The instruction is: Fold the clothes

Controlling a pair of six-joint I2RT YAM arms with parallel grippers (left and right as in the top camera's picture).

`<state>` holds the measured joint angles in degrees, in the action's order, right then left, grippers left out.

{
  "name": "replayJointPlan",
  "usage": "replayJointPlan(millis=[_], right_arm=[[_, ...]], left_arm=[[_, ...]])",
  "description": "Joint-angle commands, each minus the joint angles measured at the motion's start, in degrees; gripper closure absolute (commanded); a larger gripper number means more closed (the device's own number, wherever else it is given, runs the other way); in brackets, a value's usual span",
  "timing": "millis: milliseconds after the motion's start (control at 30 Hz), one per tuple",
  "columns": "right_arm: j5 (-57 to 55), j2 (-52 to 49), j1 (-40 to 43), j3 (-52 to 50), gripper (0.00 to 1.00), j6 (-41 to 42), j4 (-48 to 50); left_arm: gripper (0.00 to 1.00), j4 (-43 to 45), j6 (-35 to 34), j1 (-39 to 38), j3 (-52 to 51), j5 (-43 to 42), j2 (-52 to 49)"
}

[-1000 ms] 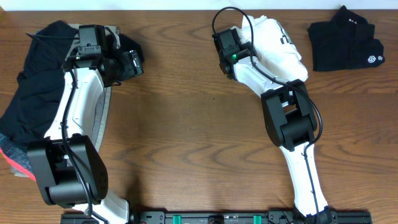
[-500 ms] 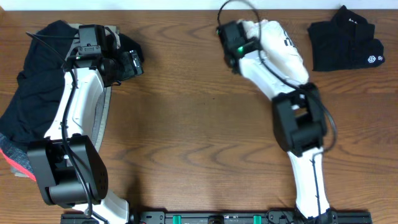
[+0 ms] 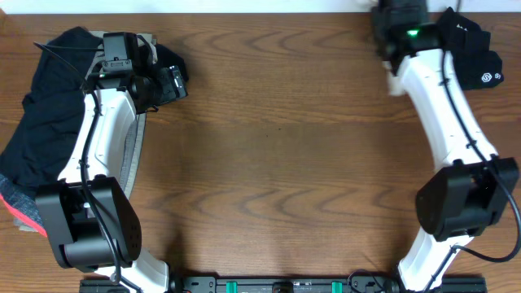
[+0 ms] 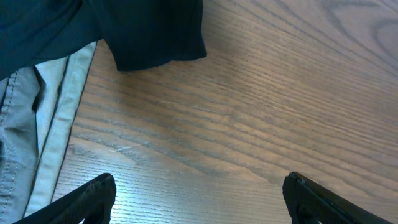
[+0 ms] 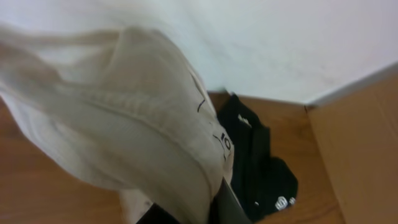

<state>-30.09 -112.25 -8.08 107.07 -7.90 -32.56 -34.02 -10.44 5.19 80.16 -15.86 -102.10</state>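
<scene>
I will swing my right gripper to the right in the overhead view over the black garment [image 3: 474,59] [image 5: 258,167], then reverse and lower to release, since folded clothing lies there.
My right gripper [image 5: 199,213] is shut on the white T-shirt [image 5: 124,124], which hangs bunched and fills much of the left of the right wrist view. Overhead, that gripper [image 3: 395,18] is at the table's far edge, beside a folded black garment [image 3: 476,65] with a white logo [image 5: 281,202]; the arm hides most of the shirt there. My left gripper [image 3: 169,81] is open over bare wood, its fingers [image 4: 87,202] wide apart. It hovers just right of the left pile: a black garment [image 3: 41,122], a grey one [image 3: 134,159] and a red-hemmed edge [image 3: 23,210].
A white wall [image 5: 280,37] rises behind the table's far edge. A brown flat surface [image 5: 357,143] fills the right of the right wrist view. Bare wooden tabletop [image 3: 277,155] lies between the two arms.
My right arm has swung from the middle back of the table to the far right corner, carrying the white T-shirt up off the wood. The left arm has not moved.
</scene>
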Motion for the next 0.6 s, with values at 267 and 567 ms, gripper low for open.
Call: replayJointPlan(millis=[267,567], right_arm=[[3.6,0.9,11.8,0.5,0.99,-7.6,4.3],[3.6,0.9,21.6,0.5,0.99,-17.4,11.4]], left_arm=[[0.13,0.1,0.8,0.3,-0.2,1.0,-0.9],[0.13,0.7,0.8,0.3,-0.2,1.0,-0.9]])
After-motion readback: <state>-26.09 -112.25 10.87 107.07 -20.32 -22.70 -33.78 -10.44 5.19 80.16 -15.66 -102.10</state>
